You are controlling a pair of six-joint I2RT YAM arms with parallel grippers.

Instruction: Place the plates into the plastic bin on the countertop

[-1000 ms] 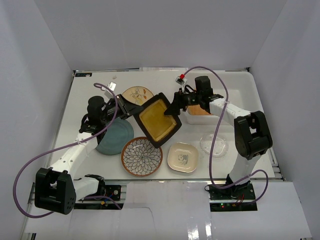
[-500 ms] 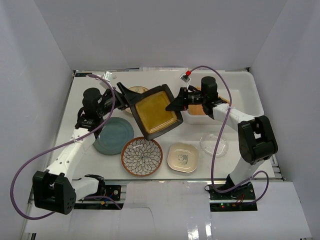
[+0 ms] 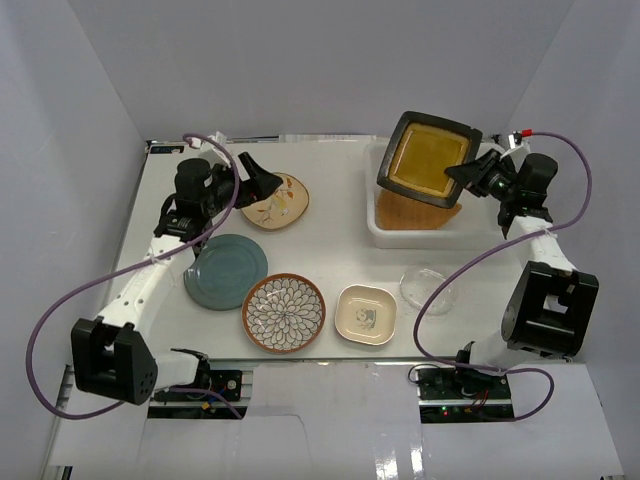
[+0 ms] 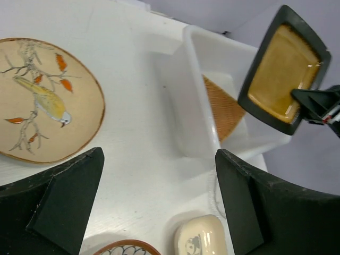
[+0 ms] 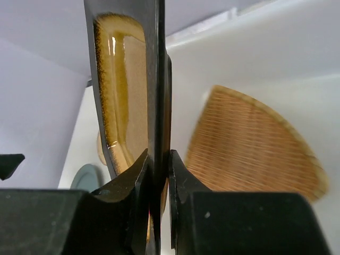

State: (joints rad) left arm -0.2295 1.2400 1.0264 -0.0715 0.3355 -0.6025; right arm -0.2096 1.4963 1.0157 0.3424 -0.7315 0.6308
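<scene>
I need to move my right gripper down toward the wooden fan-shaped plate inside next and let go of the black plate's rim, because the black plate (image 3: 428,160) is still hanging over the bin's open top.
My right gripper (image 3: 462,180) is shut on the rim of the black square amber-centred plate (image 3: 428,160), held on edge above the plastic bin (image 3: 372,228). In the right wrist view the fingers (image 5: 183,180) pinch that plate (image 5: 125,79). The wooden fan-shaped plate (image 3: 412,212) lies inside the bin. My left gripper (image 3: 258,180) stands open and holds nothing, hovering over the cream bird plate (image 3: 275,198). On the countertop (image 3: 330,180) lie the teal plate (image 3: 226,272), the petal-patterned plate (image 3: 284,312), the cream rounded-square plate (image 3: 365,314) and the clear glass plate (image 3: 428,290).
White walls close in the countertop on three sides. The bin sits at the back right, with its near wall (image 4: 199,90) facing the left wrist camera. Purple cables (image 3: 60,320) loop off both arms.
The left gripper opened and stayed about where it was. The right gripper shut on the black square plate and carried it right and up, over the bin.
</scene>
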